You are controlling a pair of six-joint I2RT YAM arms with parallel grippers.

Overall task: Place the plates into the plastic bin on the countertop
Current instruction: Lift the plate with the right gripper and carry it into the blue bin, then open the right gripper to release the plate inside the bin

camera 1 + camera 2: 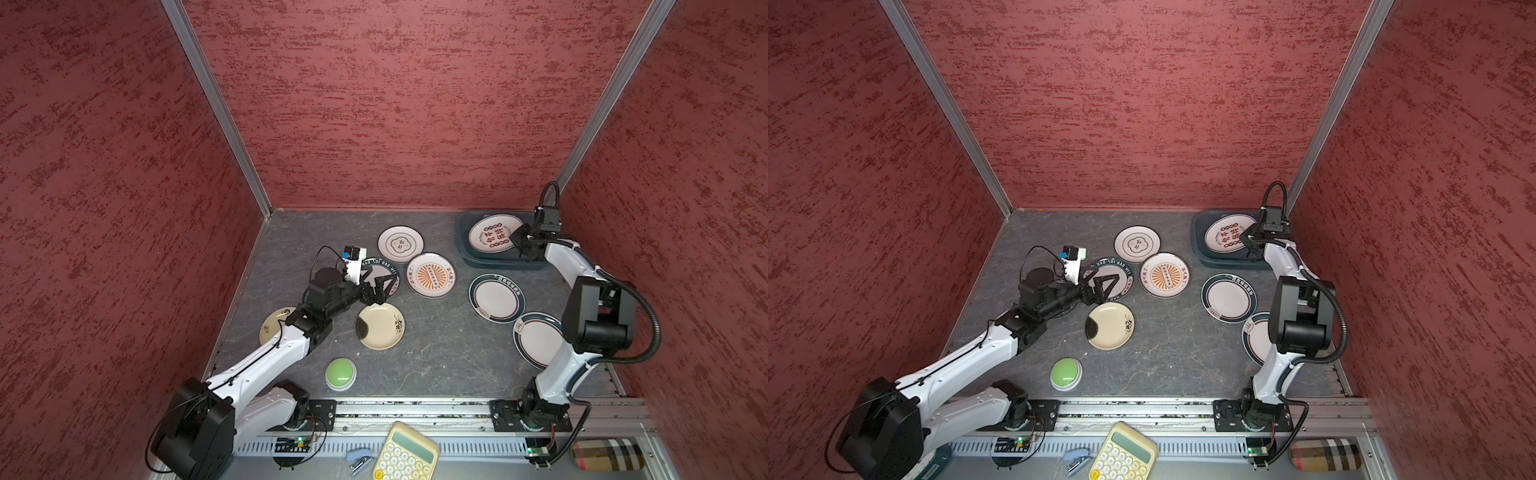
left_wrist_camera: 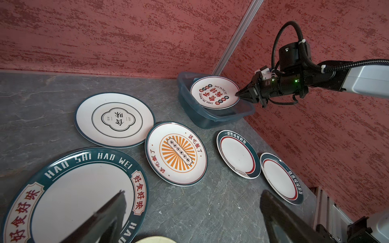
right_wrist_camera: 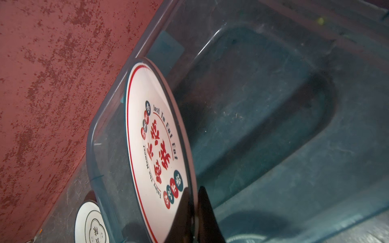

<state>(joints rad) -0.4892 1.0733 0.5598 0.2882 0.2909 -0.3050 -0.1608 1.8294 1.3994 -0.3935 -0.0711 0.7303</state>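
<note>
The tilted white plate still hangs high, so my right gripper needs to lower it inside the bin (image 1: 461,245) onto the bin's bare bottom to release the plate's rim.
My right gripper (image 3: 194,189) is shut on the rim of a white plate with red print (image 3: 155,147), holding it tilted inside the blue-grey plastic bin (image 1: 461,245) at the back right. My left gripper (image 2: 192,192) hangs open and empty above the countertop (image 1: 436,345), one finger over the green-rimmed lettered plate (image 2: 84,189). A cream plate (image 1: 380,326) lies just in front of it. An orange sunburst plate (image 1: 430,275), a white emblem plate (image 1: 400,244) and two green-rimmed plates (image 1: 496,297) (image 1: 536,338) lie flat.
A second cream plate (image 1: 274,324) lies partly under the left arm. A green dome button (image 1: 340,373) sits near the front. Red walls close in the back and sides. A calculator (image 1: 405,455), a stapler (image 1: 359,459) and a plaid case (image 1: 606,455) lie beyond the front rail.
</note>
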